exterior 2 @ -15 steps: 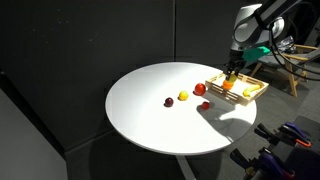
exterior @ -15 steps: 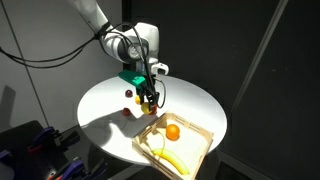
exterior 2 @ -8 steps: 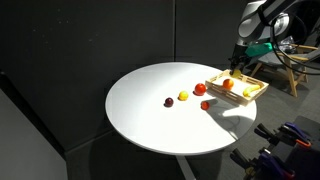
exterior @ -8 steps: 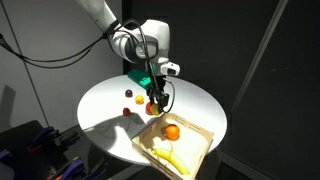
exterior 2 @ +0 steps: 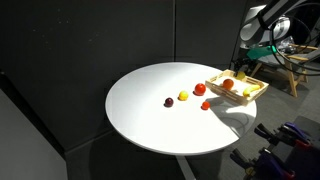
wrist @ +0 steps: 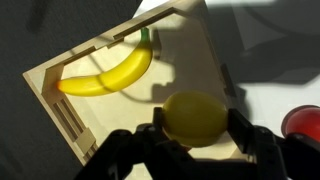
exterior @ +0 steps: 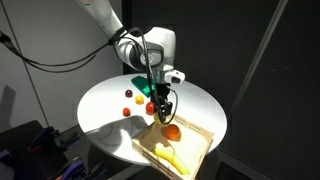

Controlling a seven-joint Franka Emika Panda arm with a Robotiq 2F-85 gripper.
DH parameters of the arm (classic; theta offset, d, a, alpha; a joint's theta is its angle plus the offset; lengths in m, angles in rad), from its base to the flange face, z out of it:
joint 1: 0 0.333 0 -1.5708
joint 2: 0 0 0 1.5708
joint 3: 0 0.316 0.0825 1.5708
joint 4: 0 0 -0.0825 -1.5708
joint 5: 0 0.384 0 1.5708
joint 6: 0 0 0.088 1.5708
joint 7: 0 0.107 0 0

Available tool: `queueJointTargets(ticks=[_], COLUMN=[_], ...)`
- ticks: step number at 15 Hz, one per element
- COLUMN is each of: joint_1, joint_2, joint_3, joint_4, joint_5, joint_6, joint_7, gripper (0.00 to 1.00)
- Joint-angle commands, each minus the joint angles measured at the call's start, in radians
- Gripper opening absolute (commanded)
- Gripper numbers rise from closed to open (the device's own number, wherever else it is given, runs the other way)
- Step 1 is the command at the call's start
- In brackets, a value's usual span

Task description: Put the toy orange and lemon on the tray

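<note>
I will lower my gripper slightly and release the lemon (wrist: 195, 116), already over the tray's bare bottom beside the toy orange.
My gripper (wrist: 195, 128) is shut on the lemon (wrist: 195, 116), a pale yellow-green fruit held between both fingers. It hangs above the light-wood tray (wrist: 60, 95), near the tray's edge. In both exterior views the gripper (exterior: 164, 112) (exterior 2: 240, 70) is over the tray (exterior: 198, 140) (exterior 2: 255, 95). The toy orange (exterior: 172, 131) (exterior 2: 227, 85) lies in the tray. It is mostly hidden behind the lemon in the wrist view.
A yellow banana (wrist: 110, 72) (exterior: 165, 155) lies in the tray. Small red and red-and-yellow fruits (exterior: 127, 93) (exterior: 138, 98) (exterior: 126, 112) (exterior 2: 183, 96) sit on the round white table (exterior: 105, 105) (exterior 2: 150, 120). A red fruit (wrist: 305, 120) lies beside the tray.
The gripper has carried the lemon from over the table toward the tray and now hangs above the tray. The orange and banana have not moved.
</note>
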Motion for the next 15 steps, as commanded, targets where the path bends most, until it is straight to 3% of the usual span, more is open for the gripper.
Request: queueJointTargets(ticks=[1,5,6,7,10,15], joint_1=[-0.009,-0.013,-0.012,-0.012,-0.012,-0.008], joint_2=[0.027,0.042,0.045,0.047,0.049,0.035], joint_3=[-0.004,-0.001,-0.001,-0.001,0.001,0.015], joint_4=[0.024,0.021,0.02,0.021,0.02,0.004], joint_5=[0.017,0.019,0.018,0.019,0.02,0.02], joint_6=[-0.016,-0.013,-0.011,-0.012,-0.011,-0.011], joint_7=[0.013,0.008,0.008,0.008,0.006,-0.021], gripper=[0.41,0.41,0.6,0.91,1.0,1.0])
